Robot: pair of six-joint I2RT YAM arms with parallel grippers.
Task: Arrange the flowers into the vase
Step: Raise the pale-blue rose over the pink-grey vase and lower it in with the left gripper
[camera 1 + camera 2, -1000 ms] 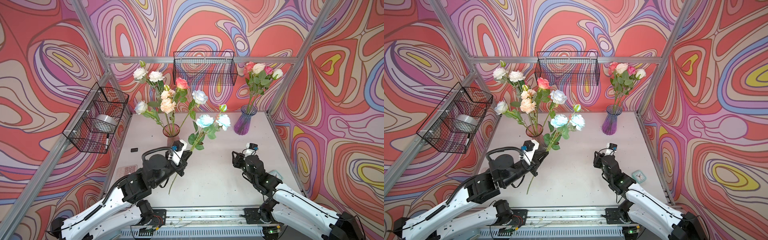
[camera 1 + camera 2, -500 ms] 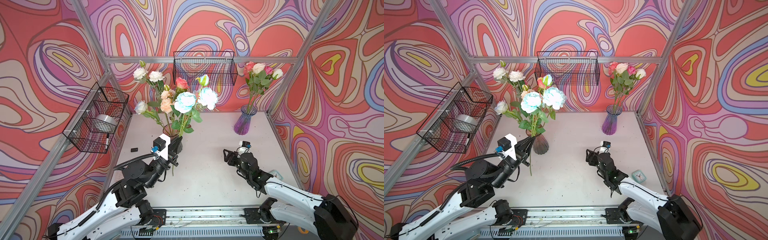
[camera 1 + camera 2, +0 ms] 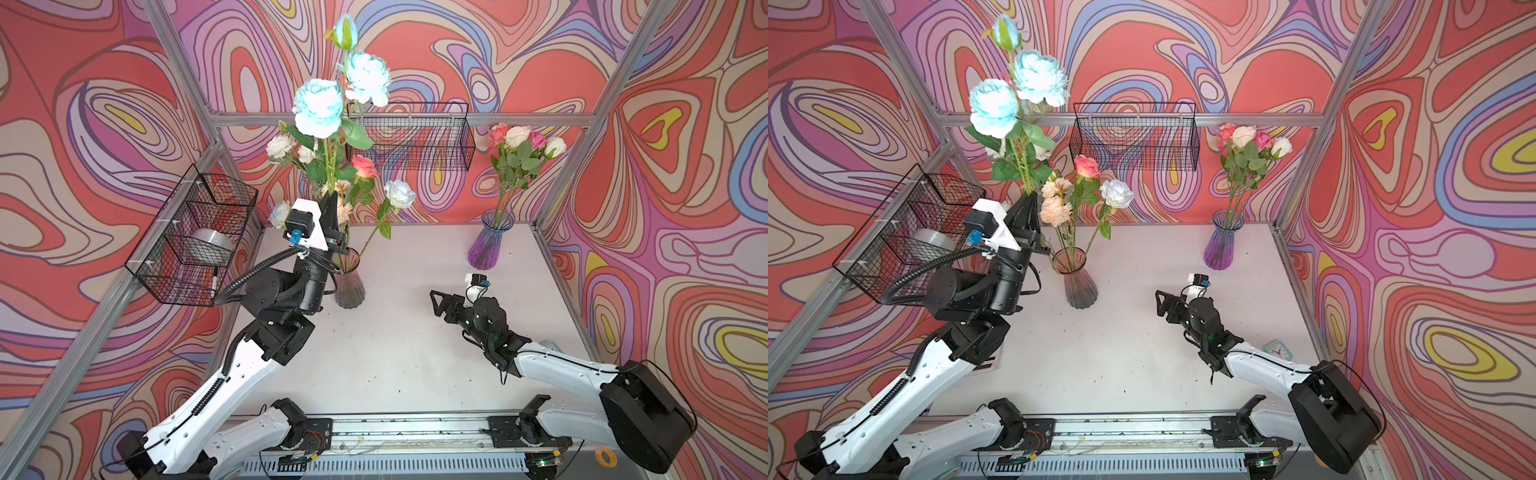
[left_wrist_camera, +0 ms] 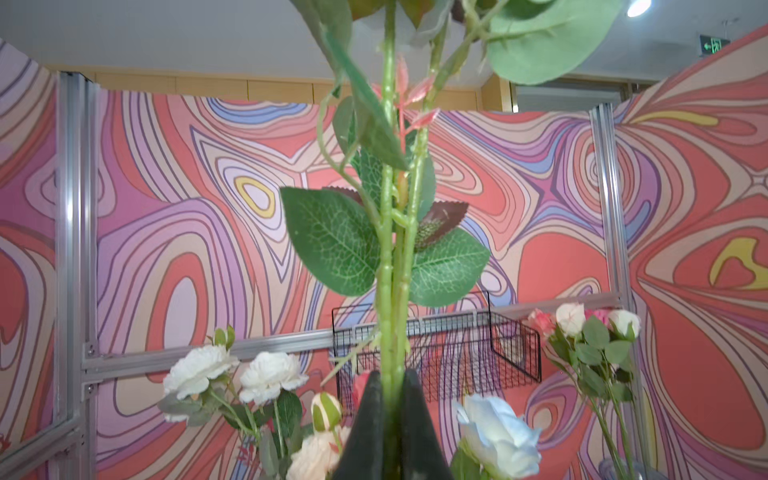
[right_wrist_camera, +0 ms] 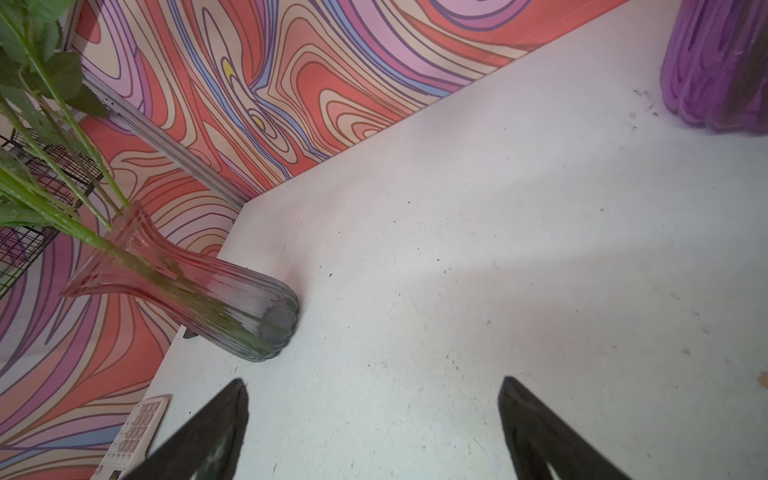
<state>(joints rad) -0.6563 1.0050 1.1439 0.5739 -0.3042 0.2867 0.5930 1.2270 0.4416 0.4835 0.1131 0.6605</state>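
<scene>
I will move my left gripper down and outward to let the green stems go into the glass vase's opening (image 3: 1069, 258), because that opening is below and outward of my gripper.
My left gripper (image 3: 332, 198) (image 3: 1029, 199) (image 4: 391, 374) is shut on the green stems of the pale blue flowers (image 3: 319, 107) (image 3: 994, 106). It holds them upright, high above and just left of the grey-pink glass vase (image 3: 348, 286) (image 3: 1079, 286) (image 5: 187, 291). That vase holds several white, cream and coral flowers (image 3: 363, 166) (image 3: 1087, 166). The stems' lower ends are hidden behind the gripper. My right gripper (image 3: 436, 301) (image 3: 1160, 301) (image 5: 374, 399) hangs low over the table right of the vase, open with nothing between its fingers.
A purple vase (image 3: 488, 245) (image 3: 1221, 245) with pink and white roses (image 3: 521, 145) stands at the back right. Wire baskets hang on the back wall (image 3: 409, 137) and the left wall (image 3: 195, 232). A small clock (image 3: 1278, 348) lies right; a keypad (image 5: 133, 432) lies near the glass vase.
The left arm swung the pale blue flowers from slanted over the table to upright and lifted them high by the vase. The right gripper stayed open and moved left.
</scene>
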